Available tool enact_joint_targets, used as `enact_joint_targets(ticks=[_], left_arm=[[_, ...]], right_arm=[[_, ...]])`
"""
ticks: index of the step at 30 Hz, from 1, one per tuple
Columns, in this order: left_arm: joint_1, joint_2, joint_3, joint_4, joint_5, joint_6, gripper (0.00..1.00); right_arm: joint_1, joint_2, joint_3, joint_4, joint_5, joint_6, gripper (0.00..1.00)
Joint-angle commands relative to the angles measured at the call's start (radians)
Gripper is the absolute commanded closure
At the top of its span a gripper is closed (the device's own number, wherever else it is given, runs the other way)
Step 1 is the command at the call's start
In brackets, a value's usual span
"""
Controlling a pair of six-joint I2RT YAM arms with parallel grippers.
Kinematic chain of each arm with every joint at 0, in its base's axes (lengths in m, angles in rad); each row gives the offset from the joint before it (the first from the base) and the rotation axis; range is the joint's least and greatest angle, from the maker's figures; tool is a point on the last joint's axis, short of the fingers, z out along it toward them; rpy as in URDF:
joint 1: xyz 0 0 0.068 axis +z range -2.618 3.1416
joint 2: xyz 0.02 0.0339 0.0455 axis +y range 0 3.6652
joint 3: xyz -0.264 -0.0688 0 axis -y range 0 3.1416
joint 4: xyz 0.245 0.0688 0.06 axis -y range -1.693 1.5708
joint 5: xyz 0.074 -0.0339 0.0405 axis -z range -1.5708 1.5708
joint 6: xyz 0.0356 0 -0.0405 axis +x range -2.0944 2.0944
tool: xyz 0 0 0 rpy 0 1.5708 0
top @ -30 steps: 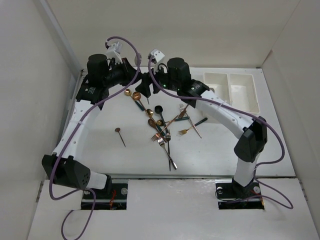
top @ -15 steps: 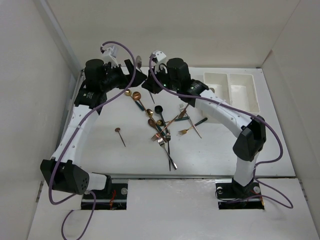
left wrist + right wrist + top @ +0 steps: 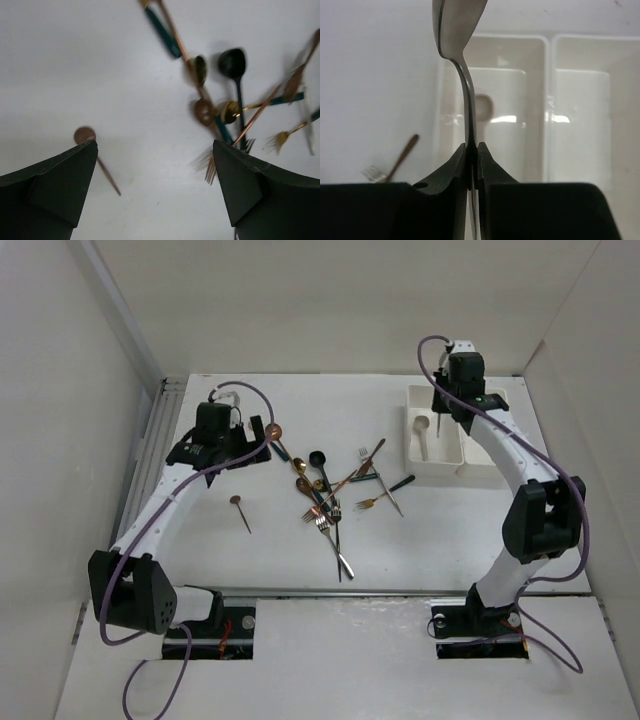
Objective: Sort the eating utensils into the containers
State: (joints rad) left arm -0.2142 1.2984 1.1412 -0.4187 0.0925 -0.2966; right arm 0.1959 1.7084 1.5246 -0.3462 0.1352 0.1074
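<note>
My right gripper lowers toward the bin's bare bottom beside the pale spoon and releases the silver spoon next, since the pale one already lies below.
My right gripper (image 3: 441, 412) (image 3: 471, 147) is shut on a silver spoon (image 3: 455, 30), gripped by its handle and seen edge-on, bowl away from me. It hangs over the left one of the two joined white containers (image 3: 412, 445) (image 3: 495, 55); the right one (image 3: 580, 115) holds nothing I can see. A pale spoon shape (image 3: 424, 430) shows on the left bin's floor. My left gripper (image 3: 256, 436) (image 3: 155, 150) is open above the table, between a lone copper spoon (image 3: 85, 135) (image 3: 240, 508) and the pile of eating utensils (image 3: 330, 490) (image 3: 232, 62).
A copper spoon with a copper handle (image 3: 274, 432) lies just beyond the left gripper. A fork with a copper handle (image 3: 395, 162) lies left of the bins. White walls enclose the table on three sides, and a ridged rail (image 3: 160, 440) runs along its left edge.
The grippers were together at mid-table. The left one opened and dropped back over the table. The right one shut on the silver spoon and swung it right, over the left bin.
</note>
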Motion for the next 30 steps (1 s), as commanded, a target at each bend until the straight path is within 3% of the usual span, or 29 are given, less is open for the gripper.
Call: enact_joint_targets(ticks=[1,10,11,12,14,15,18,19,20,22,30], left_arm=[[0.022,-0.011,-0.089,-0.063,-0.073,-0.022,0.00],[0.101,0.085,-0.158,-0.117,-0.030,-0.070,0.02],[0.101,0.099,-0.158,-0.117,-0.021,-0.070,0.02],[0.101,0.099,-0.158,-0.117,-0.020,-0.070,0.02],[0.101,0.140,-0.167,-0.117,-0.020,-0.070,0.05],[0.101,0.153,-0.167,-0.117,-0.020,-0.070,0.06],[0.101,0.179,-0.167,-0.117,-0.010,-0.070,0.15],[0.101,0.196,-0.167,-0.117,-0.010,-0.070,0.16],[0.101,0.205,-0.167,-0.117,-0.010,-0.070,0.17],[0.101,0.242,-0.167,-0.127,-0.042,-0.084,0.23],[0.110,0.349,-0.167,-0.149,-0.051,-0.105,0.41]], right_arm=[[-0.034,-0.001,-0.024,-0.051,0.084,-0.058,1.00],[-0.089,0.201,0.029,-0.128,0.024,-0.078,1.00],[-0.089,0.212,0.038,-0.140,0.024,-0.078,0.97],[-0.089,0.223,0.039,-0.149,0.024,-0.068,0.86],[-0.089,0.238,0.048,-0.149,0.024,-0.068,0.80],[-0.089,0.247,0.048,-0.149,0.024,-0.068,0.69],[-0.089,0.247,0.071,-0.158,0.015,-0.068,0.53],[-0.089,0.247,0.071,-0.169,0.015,-0.068,0.40],[-0.089,0.237,0.080,-0.169,0.015,-0.068,0.35],[-0.089,0.214,0.071,-0.178,0.015,-0.068,0.30],[-0.089,0.053,0.014,-0.169,0.015,-0.068,0.28]])
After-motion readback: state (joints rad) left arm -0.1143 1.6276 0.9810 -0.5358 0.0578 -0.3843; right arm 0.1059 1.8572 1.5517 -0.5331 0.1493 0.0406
